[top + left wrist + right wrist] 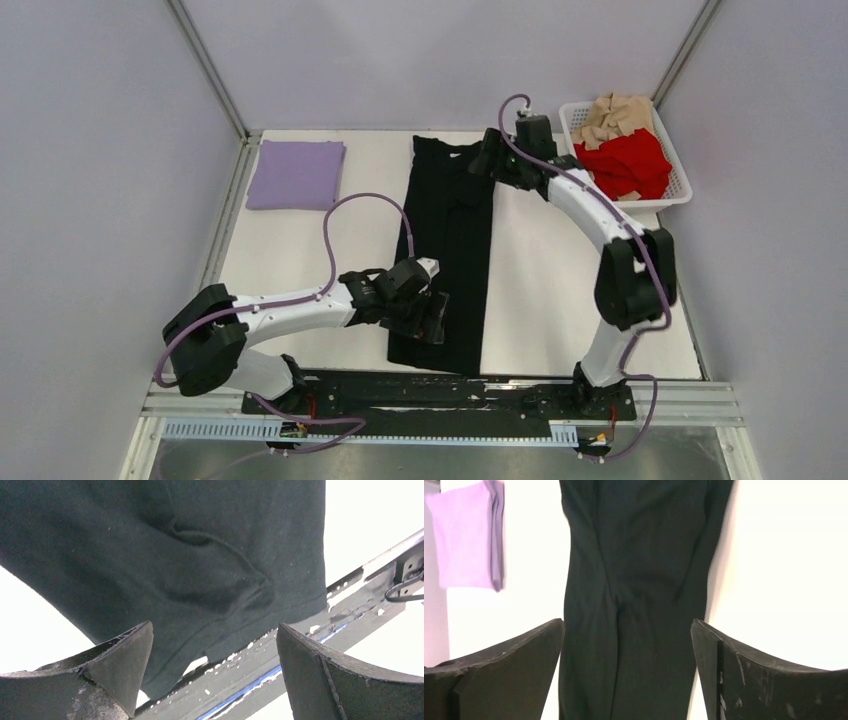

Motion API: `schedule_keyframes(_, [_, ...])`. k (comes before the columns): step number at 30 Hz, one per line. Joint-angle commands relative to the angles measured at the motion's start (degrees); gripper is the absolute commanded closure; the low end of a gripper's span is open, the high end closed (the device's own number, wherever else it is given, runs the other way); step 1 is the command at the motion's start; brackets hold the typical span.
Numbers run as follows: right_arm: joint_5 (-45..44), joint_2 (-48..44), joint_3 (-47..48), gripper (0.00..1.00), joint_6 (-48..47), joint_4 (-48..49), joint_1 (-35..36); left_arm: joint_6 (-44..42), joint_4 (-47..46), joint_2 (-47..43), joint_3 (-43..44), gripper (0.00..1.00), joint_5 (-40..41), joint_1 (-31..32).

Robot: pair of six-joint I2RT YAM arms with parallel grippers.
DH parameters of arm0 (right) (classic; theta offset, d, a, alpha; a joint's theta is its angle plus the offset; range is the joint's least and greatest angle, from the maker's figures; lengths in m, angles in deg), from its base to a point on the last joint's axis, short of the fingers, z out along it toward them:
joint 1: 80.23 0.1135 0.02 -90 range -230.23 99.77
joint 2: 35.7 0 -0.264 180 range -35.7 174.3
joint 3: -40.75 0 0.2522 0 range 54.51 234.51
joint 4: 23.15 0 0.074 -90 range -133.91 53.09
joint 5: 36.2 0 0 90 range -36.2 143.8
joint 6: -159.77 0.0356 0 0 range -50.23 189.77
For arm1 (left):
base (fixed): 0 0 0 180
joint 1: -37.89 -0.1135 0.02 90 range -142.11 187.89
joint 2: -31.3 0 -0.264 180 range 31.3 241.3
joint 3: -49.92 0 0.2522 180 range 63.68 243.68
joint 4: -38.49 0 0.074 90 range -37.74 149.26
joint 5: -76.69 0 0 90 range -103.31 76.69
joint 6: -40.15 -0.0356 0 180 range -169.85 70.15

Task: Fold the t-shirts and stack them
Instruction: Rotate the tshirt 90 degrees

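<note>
I should move my left gripper down, back and to the left in the top view, onto the black t-shirt's near corner [393,358] [157,691], because there is a notch in the t-shirt's hem there.
A black t-shirt [448,230] lies on the white table, folded lengthwise into a long narrow strip. My left gripper [432,318] hovers open over its near end; the left wrist view shows the hem of the black t-shirt [175,555] past the left gripper [214,626], which holds nothing. My right gripper [487,155] hangs open at the far, collar end. In the right wrist view the black t-shirt [644,555] runs between the spread fingers of the right gripper [626,621]. A folded lavender t-shirt [296,174] [466,540] rests at the back left.
A white basket [573,108] at the back right holds a crumpled red t-shirt [625,160] and a tan t-shirt [618,118]. The black base rail [440,390] [300,645] runs along the near table edge. Grey walls close in the left, right and back.
</note>
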Motion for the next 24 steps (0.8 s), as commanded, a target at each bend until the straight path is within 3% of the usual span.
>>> schedule_keyframes(1, [0.47,-14.06,-19.80,0.02,7.59,-0.84,2.20,-2.56,7.46,-4.51,1.93,0.01,3.05,0.88])
schedule_keyframes(4, [-0.49,-20.11,-30.83,0.03,10.97,0.25,7.44,-1.96,10.04,-6.08,0.77,0.05,3.56,1.40])
schedule_keyframes(7, [0.21,-23.05,-37.18,0.04,13.49,1.56,14.18,-0.38,9.40,-6.22,-0.49,0.14,2.47,2.04])
schedule_keyframes(12, [0.82,-23.43,-41.58,0.05,16.25,3.09,20.70,1.21,12.03,-4.99,-0.94,0.23,4.57,2.90])
schedule_keyframes(17, [0.94,-20.99,-43.99,0.05,18.04,4.44,21.67,1.05,11.73,-2.57,-0.58,0.26,5.77,3.70])
schedule_keyframes(24, [1.46,-18.04,-45.53,0.05,18.88,4.68,21.68,0.03,11.20,3.39,0.76,0.38,5.95,4.06])
